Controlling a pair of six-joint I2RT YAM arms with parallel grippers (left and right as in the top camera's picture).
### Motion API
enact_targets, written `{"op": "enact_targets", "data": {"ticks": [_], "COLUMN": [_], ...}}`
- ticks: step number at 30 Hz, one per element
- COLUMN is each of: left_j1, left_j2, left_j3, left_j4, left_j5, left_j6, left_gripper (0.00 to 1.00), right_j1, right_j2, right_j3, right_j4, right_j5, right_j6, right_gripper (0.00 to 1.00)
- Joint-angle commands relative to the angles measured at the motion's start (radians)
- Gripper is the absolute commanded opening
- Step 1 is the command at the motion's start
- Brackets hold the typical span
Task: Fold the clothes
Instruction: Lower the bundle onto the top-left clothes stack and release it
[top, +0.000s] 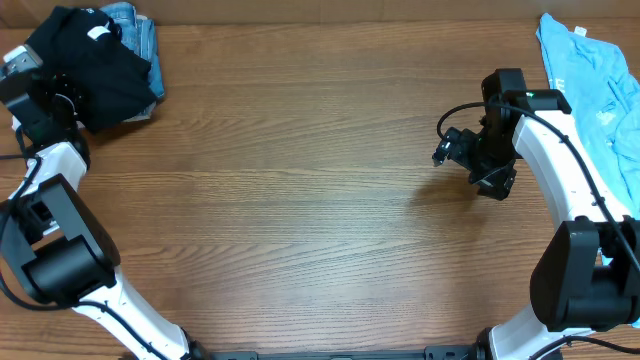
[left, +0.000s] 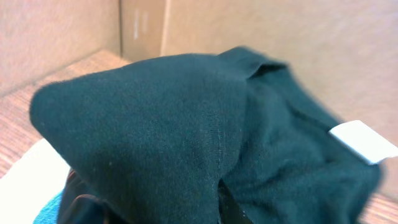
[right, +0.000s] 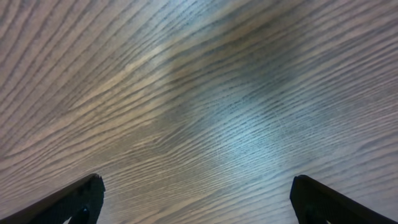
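Observation:
My left gripper moves the black garment (top: 95, 65) outward and lets go of it over the folded blue jeans (top: 145, 35) next, since the jeans lie outward of the gripper.
A black garment (top: 95, 65) with a white label lies crumpled at the table's far left corner, on top of folded blue jeans (top: 145, 35). My left gripper (top: 52, 92) is at the garment's left edge. In the left wrist view the black garment (left: 186, 124) covers the jaws, so their state does not show. A light blue shirt (top: 595, 90) lies spread at the far right. My right gripper (top: 455, 150) is open and empty above bare table to the left of the shirt; its two fingertips (right: 196, 205) frame only wood.
The wooden table (top: 300, 200) spans the view between the two arms. A cardboard wall (left: 261, 31) stands behind the black garment. Something white (left: 28, 180) lies under the garment's lower left edge.

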Motion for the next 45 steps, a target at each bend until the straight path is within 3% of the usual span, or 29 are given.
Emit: {"op": "enact_targets", "data": {"ticks": [1,11,20,29,30,31,39,45], "left_j1": [0.009,0.007,0.007,0.014,0.017,0.021,0.02,-0.007], "left_j2": [0.027,0.027,0.116,0.303,0.303,0.302,0.168,-0.045], "left_j3": [0.098,0.348,0.359,0.359,0.359,0.36,0.362,0.362], "left_j4": [-0.026,-0.172,-0.164,-0.181,-0.194,-0.2,-0.262,-0.414], "left_j5": [-0.027,0.016,-0.002,-0.166,-0.186,-0.195,-0.181,-0.166], "left_j6": [0.006,0.07,0.068,0.004,-0.002,-0.003,-0.007,-0.007], "left_gripper": [0.09,0.09,0.15,0.74,0.83,0.98,1.0,1.0], "right_j1": [0.004,0.004,0.004,0.004,0.004,0.004,0.004,0.004], "right_j2": [-0.018,-0.018,-0.018,-0.018,-0.018,-0.018,-0.018,-0.018], "right_j3": [-0.003,-0.003,-0.003,-0.003,-0.003,-0.003,-0.003,-0.003], "right_j4": [-0.003,0.0,0.0,-0.026,-0.029,-0.03,-0.026,-0.022], "right_j5": [-0.009,-0.01,-0.01,-0.01,-0.01,-0.01,-0.01,-0.01], "right_j6": [0.007,0.007,0.014,0.014,0.014,0.014,0.013,0.013], "right_gripper": [1.0,1.0,1.0,1.0,1.0,1.0,1.0,1.0]}}
